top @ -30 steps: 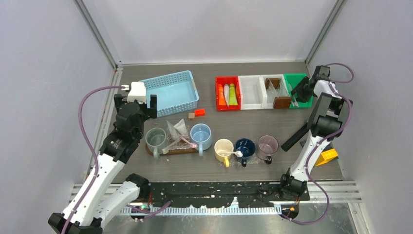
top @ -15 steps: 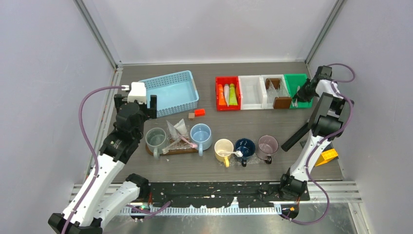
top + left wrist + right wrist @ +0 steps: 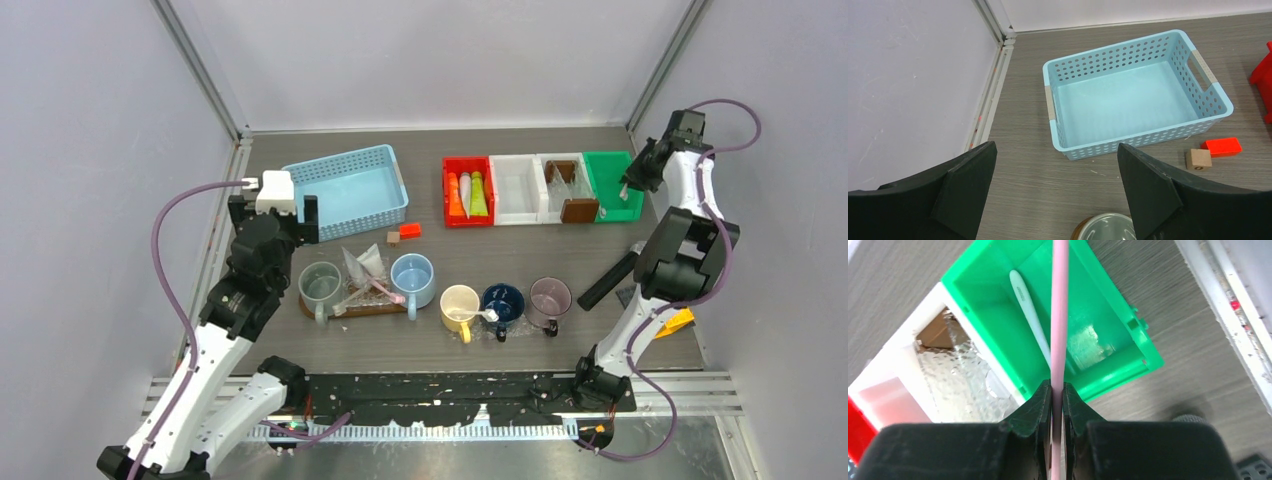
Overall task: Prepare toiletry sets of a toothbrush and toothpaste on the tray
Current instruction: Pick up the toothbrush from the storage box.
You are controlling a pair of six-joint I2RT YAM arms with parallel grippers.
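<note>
I should next move my right gripper back and to the left in the top view and let go of the pink toothbrush in the navy mug [image 3: 503, 299], because the cream-yellow mug has a toothbrush.
My right gripper [image 3: 1058, 387] is shut on a thin pink toothbrush [image 3: 1059, 315], held above the green bin [image 3: 1108, 305], where a pale toothbrush [image 3: 1030, 315] still lies. In the top view that gripper [image 3: 640, 176] hangs over the green bin [image 3: 612, 186]. Toothpaste tubes [image 3: 467, 193] lie in the red bin. The grey-green mug [image 3: 320, 285] and light blue mug [image 3: 412, 278] stand on the brown tray [image 3: 372, 309]. Cream-yellow [image 3: 460, 303], navy [image 3: 502, 303] and mauve [image 3: 549, 297] mugs stand to its right. My left gripper [image 3: 1055, 147] is open and holds nothing, above the grey-green mug [image 3: 1108, 227].
A light blue basket [image 3: 350, 190] sits at the back left, with a small wooden block [image 3: 393, 237] and a red piece [image 3: 410, 231] in front of it. White bins [image 3: 517, 188] and brown blocks [image 3: 578, 210] lie between the red and green bins. A yellow object [image 3: 676, 320] lies by the right arm.
My right gripper has closed on the pink toothbrush and risen up and back from the green bin. The left arm has barely shifted.
</note>
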